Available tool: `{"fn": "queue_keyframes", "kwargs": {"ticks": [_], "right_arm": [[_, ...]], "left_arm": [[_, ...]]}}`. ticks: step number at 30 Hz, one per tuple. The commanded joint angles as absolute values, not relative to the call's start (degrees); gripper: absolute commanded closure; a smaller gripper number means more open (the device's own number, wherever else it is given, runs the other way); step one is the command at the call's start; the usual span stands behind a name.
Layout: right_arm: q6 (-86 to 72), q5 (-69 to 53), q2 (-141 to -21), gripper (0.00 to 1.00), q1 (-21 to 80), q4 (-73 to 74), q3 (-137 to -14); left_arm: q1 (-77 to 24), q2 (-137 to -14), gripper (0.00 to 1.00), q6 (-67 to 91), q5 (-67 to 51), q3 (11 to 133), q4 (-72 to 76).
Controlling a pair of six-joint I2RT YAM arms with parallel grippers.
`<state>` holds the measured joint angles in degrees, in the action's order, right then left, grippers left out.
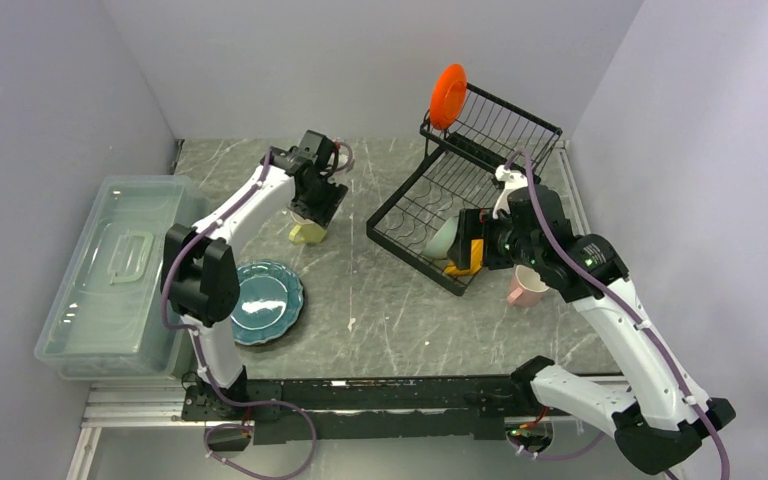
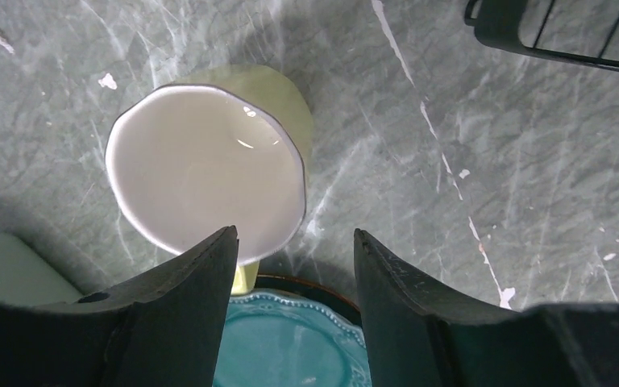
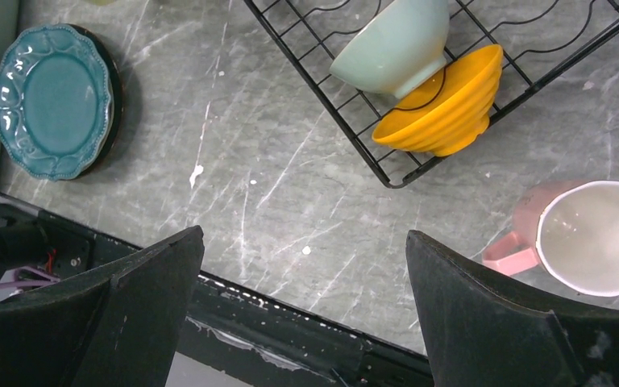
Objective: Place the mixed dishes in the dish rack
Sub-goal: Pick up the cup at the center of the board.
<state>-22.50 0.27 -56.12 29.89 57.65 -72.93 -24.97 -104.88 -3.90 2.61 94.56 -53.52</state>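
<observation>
The pale yellow mug's rim is below, and its rack-side edge [image 1: 323, 223] [image 2: 301, 200] is already between the open fingers. My left gripper will go down astride that side of the mug and close.
The black wire dish rack [image 1: 415, 205] stands at the back right, with the orange-red plate [image 1: 448, 96] upright on its raised tier. A pale green bowl [image 3: 395, 44] and an orange-yellow bowl [image 3: 445, 105] lie at the lower tray's near corner. The pink mug [image 3: 588, 235] stands upright on the table beside the rack. My right gripper [image 3: 302, 242] is open and empty above the table. The pale yellow mug [image 2: 209, 169] stands upright in the left wrist view, and my left gripper [image 2: 294, 242] hovers open just above its rim. Stacked teal plates [image 1: 265, 300] lie at the left.
A clear plastic lidded bin [image 1: 115, 270] sits along the left edge. The grey walls close in on three sides. The black rail [image 1: 380, 395] with the arm bases runs along the near edge.
</observation>
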Motion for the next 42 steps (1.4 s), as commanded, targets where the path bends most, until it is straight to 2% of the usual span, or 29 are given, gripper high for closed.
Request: {"fn": "queue_keyframes", "kwargs": {"ticks": [1, 4, 16, 19, 25, 33, 42], "right_arm": [[-22.41, 2.45, -54.82, 0.00, 30.15, 56.33, -72.87], [-22.32, 2.67, -54.63, 0.00, 30.15, 56.34, -72.69], [-22.23, 2.96, -54.56, 0.00, 30.15, 56.39, -72.20], [-22.32, 2.63, -54.58, 0.00, 30.14, 56.12, -71.98], [-22.32, 2.25, -54.74, 0.00, 30.12, 55.92, -71.98], [-21.34, 0.40, -54.27, 0.00, 30.14, 55.38, -72.86], [-20.21, -4.28, -52.27, 0.00, 30.22, 53.40, -72.70]], "left_arm": [[-24.09, -106.97, 0.40, -5.10, 0.53, 94.50, -51.31], [-23.92, -108.55, 0.42, -4.63, 0.53, 94.64, -50.79], [-23.82, -111.05, 0.64, -4.15, -0.73, 95.01, -50.31], [-23.82, -110.92, 0.73, -4.13, -0.70, 94.84, -50.49], [-23.82, -110.29, 1.00, -4.13, -0.18, 94.61, -50.68], [-23.82, -106.07, 1.00, -2.70, -3.93, 95.86, -50.86], [-23.89, -94.88, 1.00, 0.65, -10.92, 95.01, -50.72]]}}
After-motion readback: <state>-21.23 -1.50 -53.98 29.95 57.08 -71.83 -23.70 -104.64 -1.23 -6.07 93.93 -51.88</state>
